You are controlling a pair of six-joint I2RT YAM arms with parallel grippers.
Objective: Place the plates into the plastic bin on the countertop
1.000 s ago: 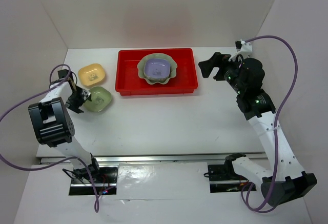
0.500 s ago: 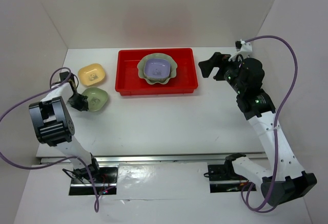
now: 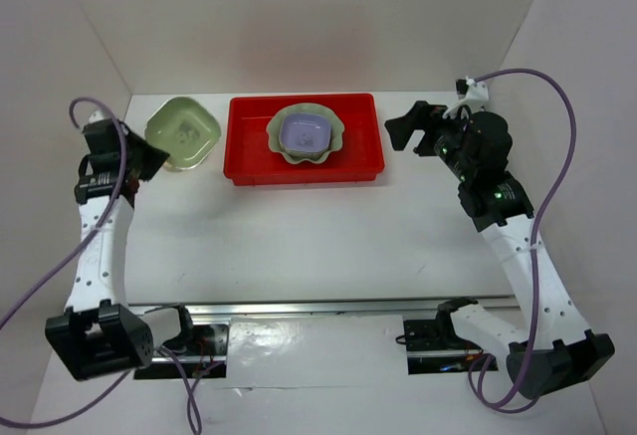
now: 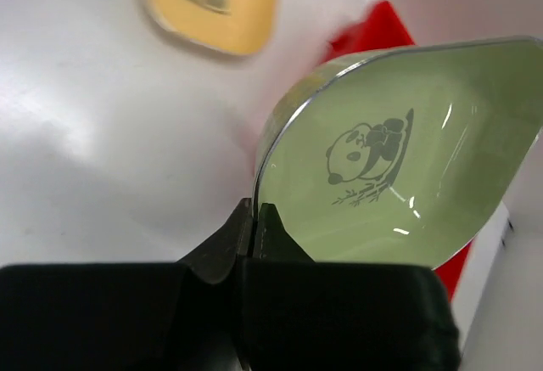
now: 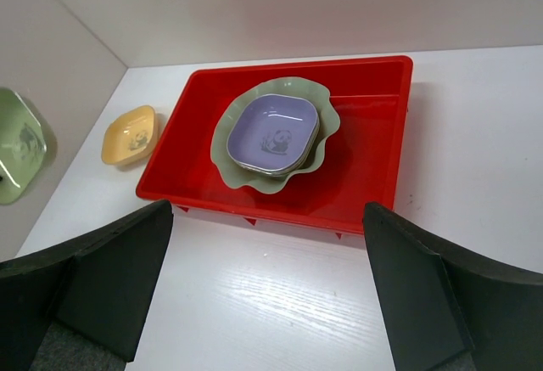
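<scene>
My left gripper swings over the bin's lavender plate next, farther up and to its right in the top view, then lowers and releases the held plate.
My left gripper is shut on the rim of the light green plate, which has a panda print. It holds that plate tilted in the air, left of the red plastic bin. The yellow plate lies on the white countertop below; the held plate hides it from above. In the bin, a lavender plate rests on the large pale-green scalloped plate. My right gripper hangs open and empty by the bin's right end.
White walls close in the countertop at the left, back and right. The left arm's purple cable loops near the left wall. Both arm bases sit in front of the metal rail at the near edge.
My left gripper closed on the light green plate's rim, lifted it off the countertop and carried it back, over the yellow plate. The right arm has stayed still.
</scene>
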